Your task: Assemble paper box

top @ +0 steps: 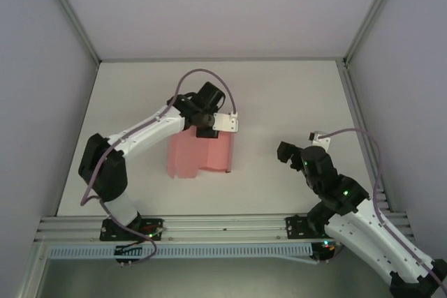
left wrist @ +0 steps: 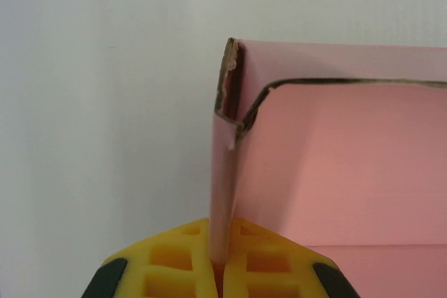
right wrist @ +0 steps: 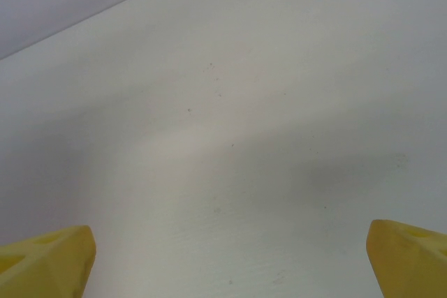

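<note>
The left gripper lowers the paper box (left wrist: 335,165) to the table next, and only then should it spread its fingers off both sides of the box's far side (left wrist: 222,193) and release it. That far side, already folded upright, stands between the fingers.
The pale pink paper box (top: 201,153) is held partly folded above the table's middle left. My left gripper (top: 204,130) stands over its far edge, shut on it. In the left wrist view the yellow fingertips (left wrist: 174,256) pinch a thin upright wall of the paper box (left wrist: 335,165), whose torn-looking corner rises above them; my left gripper (left wrist: 222,270) sits at the bottom of that view. My right gripper (top: 297,151) hovers open to the right of the box, apart from it. Its yellow fingertips (right wrist: 49,259) stand wide in the right wrist view with bare table between them, around my right gripper (right wrist: 230,266).
Grey enclosure walls (top: 42,68) border the white table (top: 279,95) on the left, right and back. An aluminium rail (top: 223,227) with the arm bases runs along the near edge. A purple cable (top: 199,75) loops above the left wrist.
</note>
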Robot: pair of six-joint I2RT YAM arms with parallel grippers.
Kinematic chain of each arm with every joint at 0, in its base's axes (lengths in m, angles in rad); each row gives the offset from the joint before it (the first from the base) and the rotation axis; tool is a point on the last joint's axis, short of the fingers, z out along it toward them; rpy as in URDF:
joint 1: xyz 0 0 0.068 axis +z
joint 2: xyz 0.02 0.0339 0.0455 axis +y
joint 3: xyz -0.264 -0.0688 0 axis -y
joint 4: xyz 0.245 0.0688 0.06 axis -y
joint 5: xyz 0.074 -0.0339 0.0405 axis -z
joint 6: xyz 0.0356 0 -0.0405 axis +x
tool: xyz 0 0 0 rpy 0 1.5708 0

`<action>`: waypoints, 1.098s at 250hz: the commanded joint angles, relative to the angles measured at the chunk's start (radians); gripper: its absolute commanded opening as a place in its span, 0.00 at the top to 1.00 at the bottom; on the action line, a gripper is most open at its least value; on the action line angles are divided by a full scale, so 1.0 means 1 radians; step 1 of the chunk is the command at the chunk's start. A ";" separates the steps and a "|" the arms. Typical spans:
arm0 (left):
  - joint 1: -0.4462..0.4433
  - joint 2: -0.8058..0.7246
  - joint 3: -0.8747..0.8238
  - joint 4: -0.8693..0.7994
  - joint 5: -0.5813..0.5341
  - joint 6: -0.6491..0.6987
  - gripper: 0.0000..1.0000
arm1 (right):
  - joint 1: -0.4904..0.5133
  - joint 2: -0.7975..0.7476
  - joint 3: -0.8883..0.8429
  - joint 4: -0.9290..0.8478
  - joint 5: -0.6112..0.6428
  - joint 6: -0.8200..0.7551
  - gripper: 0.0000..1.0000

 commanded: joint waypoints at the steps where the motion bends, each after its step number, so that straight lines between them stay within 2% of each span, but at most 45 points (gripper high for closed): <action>1: -0.042 0.077 0.045 -0.038 -0.069 0.042 1.00 | -0.006 0.001 0.008 -0.035 0.023 0.035 0.00; 46: -0.075 0.261 0.117 -0.008 -0.181 -0.039 1.00 | -0.006 0.008 -0.003 -0.045 0.016 0.037 0.00; 74: -0.085 0.301 0.159 -0.010 -0.178 -0.054 1.00 | -0.007 0.004 -0.012 -0.047 0.015 0.035 0.00; 83: -0.091 0.301 0.165 -0.011 -0.173 -0.051 0.86 | -0.007 0.004 -0.016 -0.045 0.014 0.031 0.00; 94: -0.096 0.299 0.165 -0.009 -0.172 -0.048 0.74 | -0.007 0.004 -0.020 -0.044 0.014 0.026 0.00; 103: -0.100 0.292 0.166 -0.008 -0.169 -0.048 0.57 | -0.006 0.005 -0.022 -0.043 0.013 0.023 0.00; 113: -0.102 0.282 0.164 -0.008 -0.161 -0.043 0.49 | -0.007 0.005 -0.022 -0.044 0.010 0.021 0.00; 127: -0.104 0.265 0.164 -0.008 -0.145 -0.044 0.33 | -0.007 0.004 -0.026 -0.041 0.009 0.017 0.00; 150: -0.105 0.229 0.164 -0.003 -0.107 -0.049 0.19 | -0.006 0.005 -0.024 -0.033 0.000 -0.002 0.00; 177: -0.105 0.158 0.147 0.027 -0.037 -0.069 0.08 | -0.007 0.008 -0.024 0.013 -0.043 -0.059 0.00; 182: -0.105 0.140 0.137 0.041 -0.025 -0.076 0.01 | -0.006 0.010 -0.024 0.025 -0.058 -0.075 0.00; 194: -0.105 0.090 0.112 0.092 -0.001 -0.100 0.00 | -0.006 0.019 -0.022 0.058 -0.092 -0.110 0.00; 210: -0.103 0.008 0.059 0.205 0.000 -0.166 0.00 | -0.007 0.056 -0.017 0.113 -0.171 -0.172 0.00; 232: -0.087 -0.112 -0.024 0.381 -0.023 -0.342 0.00 | -0.006 0.139 -0.004 0.198 -0.294 -0.267 0.00; 262: -0.041 -0.268 -0.164 0.572 -0.113 -0.671 0.00 | -0.007 0.326 0.054 0.289 -0.435 -0.376 0.00; 275: -0.003 -0.324 -0.217 0.599 -0.179 -0.845 0.00 | -0.006 0.423 0.094 0.314 -0.477 -0.419 0.00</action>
